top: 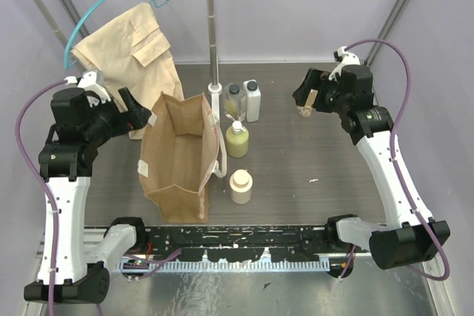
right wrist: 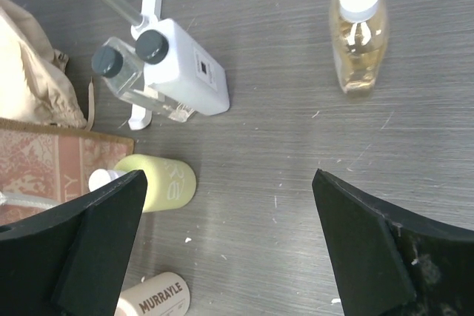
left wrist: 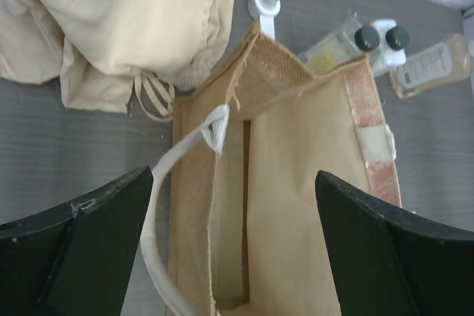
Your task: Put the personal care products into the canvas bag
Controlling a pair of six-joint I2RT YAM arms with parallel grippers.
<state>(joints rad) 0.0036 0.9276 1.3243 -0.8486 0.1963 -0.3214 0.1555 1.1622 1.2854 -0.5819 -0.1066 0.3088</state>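
Observation:
The white bottle is below my right gripper and to its left in the top view, so I will next move my right gripper across and down over the top of the white bottle with the cap.
The tan canvas bag [top: 176, 159] stands open left of centre; it also fills the left wrist view [left wrist: 296, 183]. My left gripper [top: 141, 114] is open and empty, above the bag's left rim [left wrist: 233, 246]. To the right of the bag stand the clear bottle [top: 234, 100], the white bottle [top: 252, 101], the yellow-green bottle [top: 237, 140] and the squat cream bottle [top: 241, 186]. The amber bottle [right wrist: 359, 27] stands apart at the back right. My right gripper [top: 304, 95] is open and empty, high over bare table [right wrist: 229, 246] between the amber bottle and the others.
A beige garment [top: 133, 53] on a teal hanger hangs from a rack at the back left, behind the bag. The rack's upright pole [top: 213, 35] stands just behind the clear bottle. The bag's pale strap handle [left wrist: 159, 205] loops out on its left side.

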